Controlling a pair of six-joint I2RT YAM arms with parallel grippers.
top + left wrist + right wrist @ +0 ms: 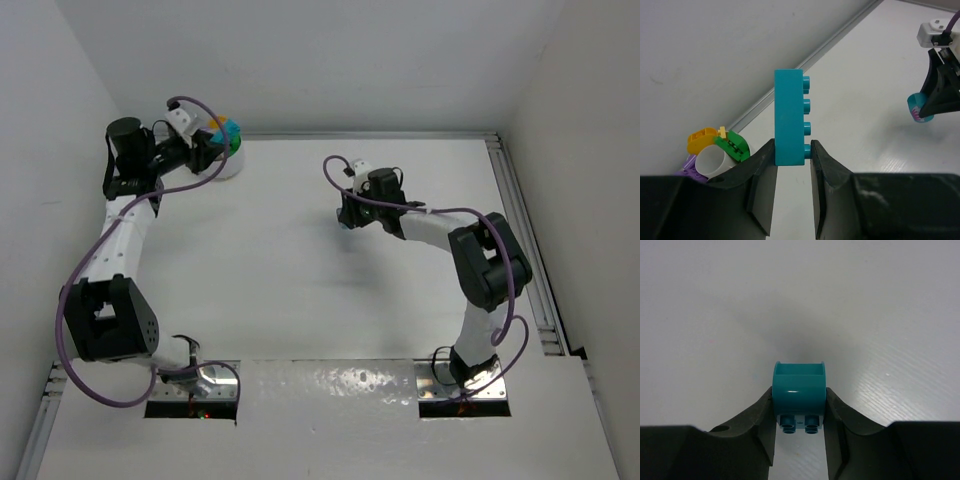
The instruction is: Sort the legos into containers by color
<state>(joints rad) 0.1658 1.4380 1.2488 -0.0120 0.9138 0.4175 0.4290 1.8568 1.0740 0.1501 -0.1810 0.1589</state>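
Observation:
My right gripper should go down a short way and let go of the rounded teal lego on the bare tabletop in the middle of the table (354, 232) (807, 350), because that clear spot is just below it.
A long teal lego (788, 120) stands on end between the fingers of my left gripper (792, 152), which is shut on its lower end. It hangs beside the white bowl (710, 161), which holds a green lego (733, 143), an orange-yellow one (702, 139) and a purple one (688, 163). From above, the left gripper (215, 145) sits at the bowl (236, 166) in the far left corner. My right gripper (799, 405) is shut on a rounded teal lego (799, 386) just above the table. In the top view the right gripper (346, 216) is at mid-table.
The back wall meets the table right behind the bowl, along a metal rail (805, 62). Another rail (520, 230) runs along the table's right edge. In the left wrist view the right arm's black fingers (940, 95) show at the far right.

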